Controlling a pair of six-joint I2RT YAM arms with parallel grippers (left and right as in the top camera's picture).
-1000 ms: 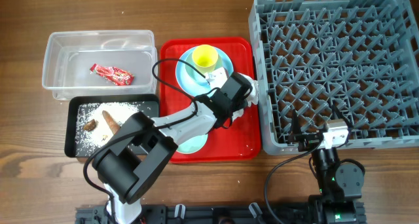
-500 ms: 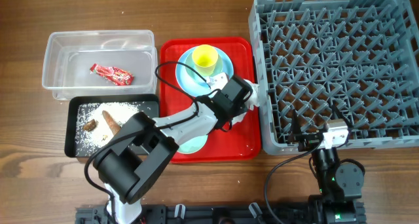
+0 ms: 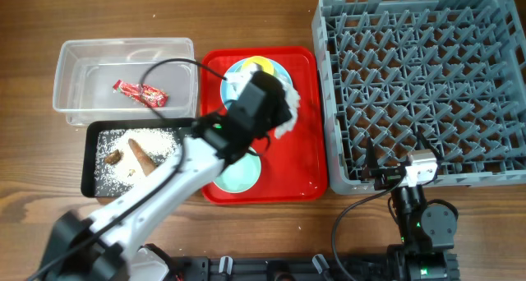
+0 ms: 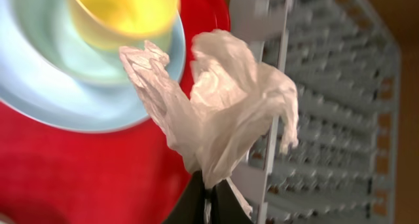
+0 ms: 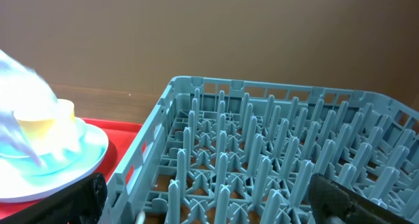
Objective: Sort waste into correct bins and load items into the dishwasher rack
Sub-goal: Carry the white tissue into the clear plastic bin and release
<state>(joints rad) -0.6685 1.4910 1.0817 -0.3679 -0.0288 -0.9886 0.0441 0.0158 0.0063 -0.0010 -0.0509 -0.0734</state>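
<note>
My left gripper should move the napkin left in the overhead view, over the clear tub, and let go, as the red wrapper is there.
My left gripper (image 3: pixel 278 110) is shut on the crumpled white napkin (image 3: pixel 288 115) and holds it above the red tray's right side. In the left wrist view the napkin (image 4: pixel 222 112) hangs from my pinched black fingers (image 4: pixel 208 199), above the yellow cup (image 4: pixel 124 8) and the light blue plate (image 4: pixel 59 86). The arm partly hides the cup (image 3: pixel 261 65) from overhead. The mint-green bowl (image 3: pixel 238 172) sits at the tray's front. The red wrapper (image 3: pixel 140 92) lies in the clear tub (image 3: pixel 74 59). Rice (image 3: pixel 156 140) and the carrot piece (image 3: pixel 140 156) lie in the black tray (image 3: pixel 90 162). My right gripper (image 5: pixel 216 198) is open and empty at the front edge of the grey rack (image 3: pixel 419 84).
The red serving tray (image 3: pixel 304 166) lies between the bins on the left and the rack on the right. The rack (image 5: pixel 262 152) holds only its upright pegs. A black cable loops above the tray's left edge (image 3: pixel 177 67).
My left gripper has risen off the red tray with the napkin and moved left and toward the back. The arm now stands higher and covers more of the tray. The right arm has not moved.
</note>
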